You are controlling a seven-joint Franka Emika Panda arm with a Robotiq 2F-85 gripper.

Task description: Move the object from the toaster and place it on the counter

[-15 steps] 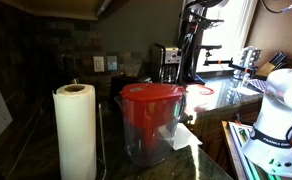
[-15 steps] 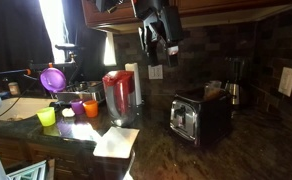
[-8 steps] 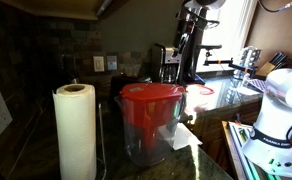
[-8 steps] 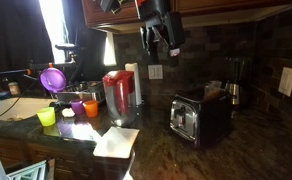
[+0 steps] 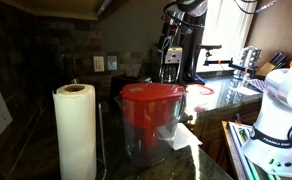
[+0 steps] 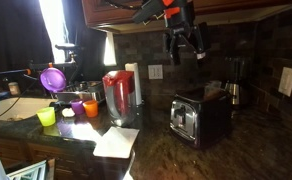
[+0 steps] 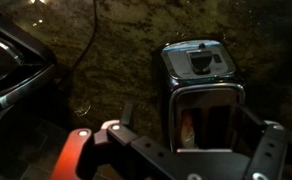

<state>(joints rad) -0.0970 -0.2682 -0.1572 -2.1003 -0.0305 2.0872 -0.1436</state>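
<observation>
My gripper goes down and outward over the slot to the object's upper end next.
The black and silver toaster [image 6: 196, 116] stands on the dark speckled counter [image 6: 186, 160]. In the wrist view I look straight down on the toaster [image 7: 201, 70], and an orange-brown object [image 7: 189, 128] stands in its left slot. The right slot looks dark and empty. My gripper [image 6: 183, 38] hangs open and empty high above the toaster, with its fingers [image 7: 198, 145] spread on either side of the slots. In an exterior view the gripper [image 5: 172, 45] shows at the back by the window.
A red-lidded pitcher [image 6: 119, 92] and a paper towel roll [image 5: 75, 130] stand beside the toaster. Coloured cups [image 6: 71, 108] and a white napkin [image 6: 116, 142] lie nearer the sink. A coffee maker [image 6: 234, 80] stands behind the toaster. A cord [image 7: 86, 50] crosses the counter.
My gripper has moved sideways, away from the pitcher side, to a spot over the toaster. It stays open. Nothing on the counter has moved.
</observation>
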